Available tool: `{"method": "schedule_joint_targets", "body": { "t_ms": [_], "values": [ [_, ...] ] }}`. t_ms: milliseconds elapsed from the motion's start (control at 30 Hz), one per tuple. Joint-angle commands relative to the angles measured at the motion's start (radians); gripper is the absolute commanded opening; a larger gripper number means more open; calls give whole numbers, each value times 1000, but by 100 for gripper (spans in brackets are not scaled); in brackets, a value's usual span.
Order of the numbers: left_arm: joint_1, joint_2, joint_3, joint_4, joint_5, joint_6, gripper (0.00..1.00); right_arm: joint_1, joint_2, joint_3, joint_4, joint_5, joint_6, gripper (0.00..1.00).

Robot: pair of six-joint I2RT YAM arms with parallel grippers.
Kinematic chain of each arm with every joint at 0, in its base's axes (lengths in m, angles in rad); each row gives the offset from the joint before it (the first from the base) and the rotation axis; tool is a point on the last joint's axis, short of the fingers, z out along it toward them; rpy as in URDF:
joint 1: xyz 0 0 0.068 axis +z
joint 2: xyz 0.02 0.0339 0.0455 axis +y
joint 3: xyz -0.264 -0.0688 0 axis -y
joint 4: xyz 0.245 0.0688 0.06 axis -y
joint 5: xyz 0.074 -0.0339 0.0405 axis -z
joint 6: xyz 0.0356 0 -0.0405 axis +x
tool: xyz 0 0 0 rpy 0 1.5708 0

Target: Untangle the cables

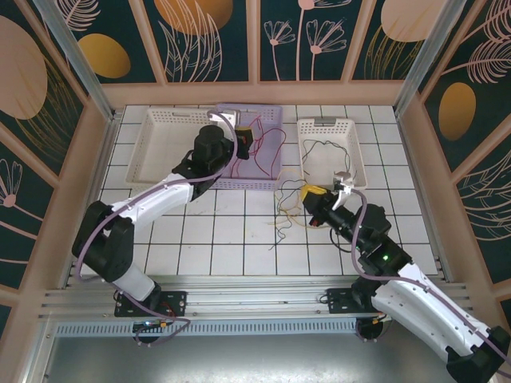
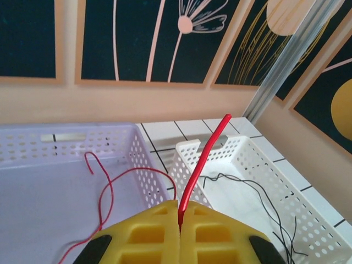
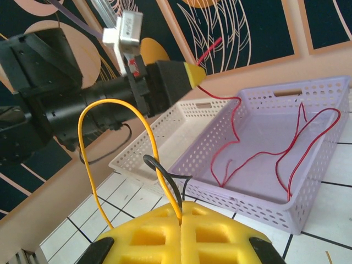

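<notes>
I will next move the red cable (image 2: 203, 159) in my left gripper toward the lilac basket's side nearest my right gripper, then release it.
My left gripper (image 1: 243, 137) hangs over the lilac basket (image 1: 247, 184), shut on a red cable (image 2: 203, 159) that sticks up from between its yellow pads; the rest of that red cable (image 3: 291, 159) loops across the basket floor. My right gripper (image 1: 313, 194) is raised well above the tiles, just in front of the right white basket (image 1: 329, 179). It is shut on a yellow cable (image 3: 88, 137) and a black cable (image 3: 165, 170), both pinched between the pads. Thin yellow strands (image 1: 281, 219) trail over the tiles to its left. Another black cable (image 2: 264, 192) lies in the right white basket.
A second white basket (image 1: 164, 144) stands at the back left beside the lilac one. All three baskets line the back of the tiled table (image 1: 223, 239). Wooden walls and aluminium posts close in the sides, and the left arm (image 1: 152, 199) slants across the left half.
</notes>
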Motion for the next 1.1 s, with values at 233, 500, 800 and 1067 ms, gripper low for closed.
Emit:
{"method": "schedule_joint_targets", "body": {
  "t_ms": [233,500,800,1067],
  "values": [
    [9,86,19,96,79,-77,0,11,-11,37,-2,15,-10,0],
    [16,130,-21,85,107,-88,31,11,-5,40,-11,17,-6,0],
    [17,43,-10,41,162,-98,65,15,7,38,-2,20,9,0],
    [15,-141,-86,79,321,-247,77,16,70,54,-22,34,13,0]
  ]
}}
